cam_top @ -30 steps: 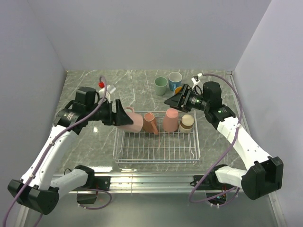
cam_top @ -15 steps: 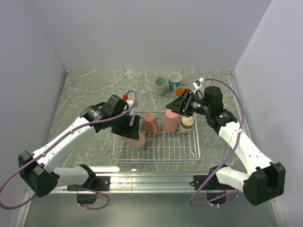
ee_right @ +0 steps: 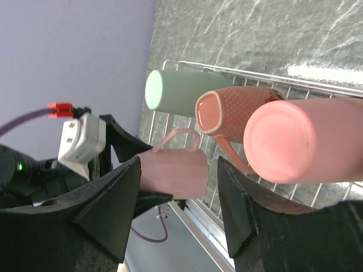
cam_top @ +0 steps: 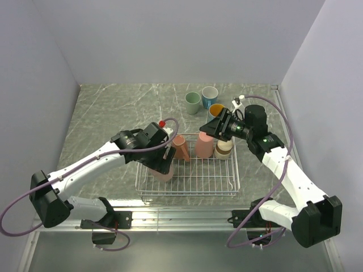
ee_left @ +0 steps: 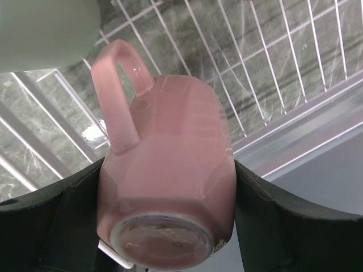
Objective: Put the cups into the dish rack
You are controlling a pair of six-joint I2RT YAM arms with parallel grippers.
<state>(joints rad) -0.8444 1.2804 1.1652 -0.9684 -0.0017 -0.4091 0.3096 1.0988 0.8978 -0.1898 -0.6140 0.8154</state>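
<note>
The cup (cam_top: 223, 107) with an orange inside stands outward of my right gripper, so my right gripper should move outward next and turn its fingers down onto the rim of that cup.
My left gripper (cam_top: 160, 161) is shut on a pink handled mug (cam_top: 165, 172), held base-up over the near left part of the white wire dish rack (cam_top: 195, 184). The left wrist view shows the mug (ee_left: 170, 164) gripped by both fingers, over the rack's wires (ee_left: 266, 68). A salmon mug (cam_top: 180, 147), a pink cup (cam_top: 204, 145) and a brown cup (cam_top: 224, 149) stand along the rack's far side. A sage green cup (ee_right: 176, 92) stands upside down in the rack's far left corner. My right gripper (cam_top: 213, 126) is open and empty above the rack's far right.
A sage green cup (cam_top: 193, 102), a blue cup (cam_top: 210, 95) and a cup with an orange inside (cam_top: 215, 108) stand on the marble table behind the rack. Walls close in the table on three sides. A metal rail runs along the near edge.
My left arm has carried the pink mug down from above the rack's far left part toward me, over the rack's near left part. The right gripper has barely moved.
</note>
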